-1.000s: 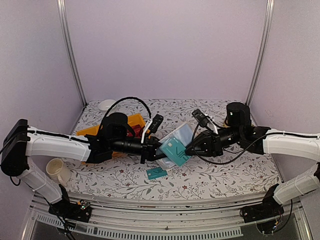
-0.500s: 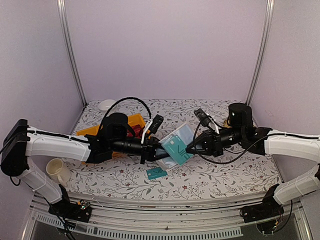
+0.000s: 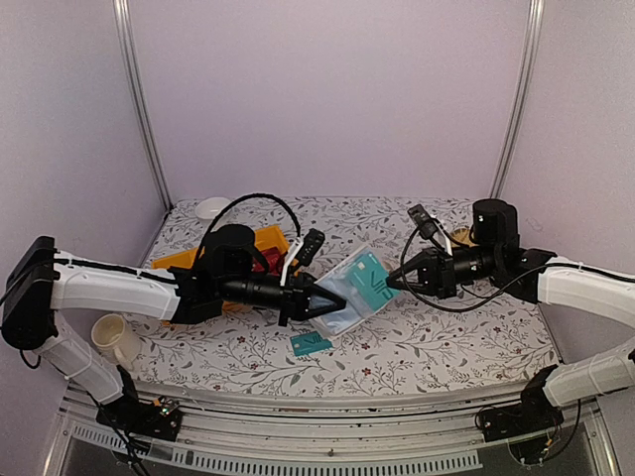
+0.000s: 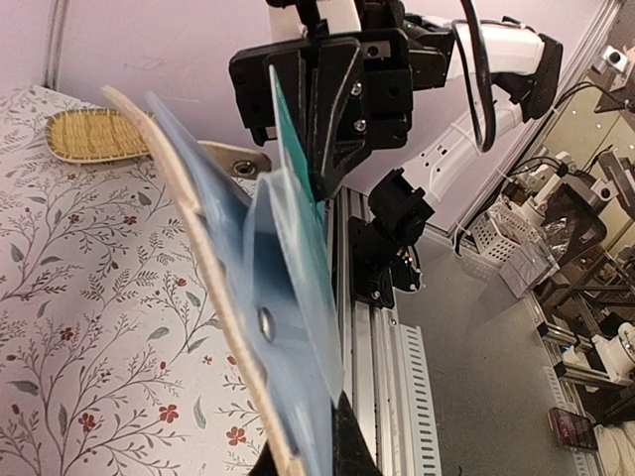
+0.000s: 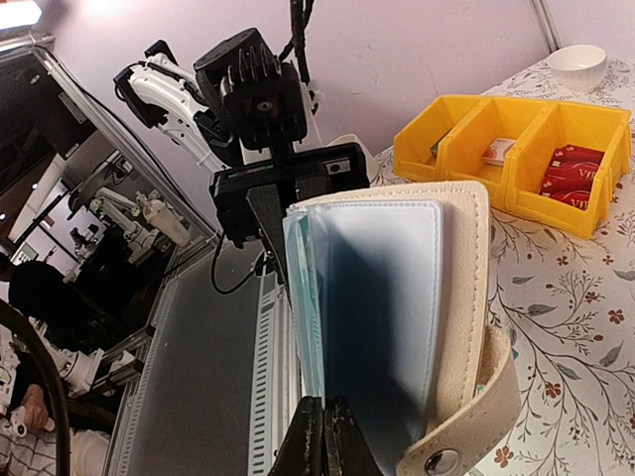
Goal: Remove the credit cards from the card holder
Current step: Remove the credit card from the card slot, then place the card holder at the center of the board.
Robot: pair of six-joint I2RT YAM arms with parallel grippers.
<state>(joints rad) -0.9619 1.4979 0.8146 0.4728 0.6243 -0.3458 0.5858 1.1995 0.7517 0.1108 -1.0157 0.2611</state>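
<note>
I should bring the card holder down next with my left gripper, moving to the right in the top view, because the table (image 3: 369, 342) beside the flat teal card is clear there.
My left gripper (image 3: 314, 302) is shut on the lower edge of the card holder (image 3: 337, 309) and holds it open above the table. Its pale blue leaves and beige cover show edge-on in the left wrist view (image 4: 248, 297). My right gripper (image 3: 391, 282) is shut on a teal credit card (image 3: 373, 285) that sticks partly out of a sleeve toward the right. In the right wrist view the closed fingertips (image 5: 310, 436) pinch that card's edge (image 5: 319, 317) beside the holder (image 5: 397, 297). Another teal card (image 3: 311, 343) lies flat on the table below the holder.
A yellow bin (image 3: 266, 241) with red cards (image 5: 573, 169) stands behind the left arm. A white bowl (image 3: 211, 207) is at the back left. A white cup (image 3: 117, 340) is at the front left. A straw basket (image 4: 94, 134) sits at the back right.
My right gripper has drawn back to the right, pulling the teal card further out of the holder. The left gripper has held the holder in place.
</note>
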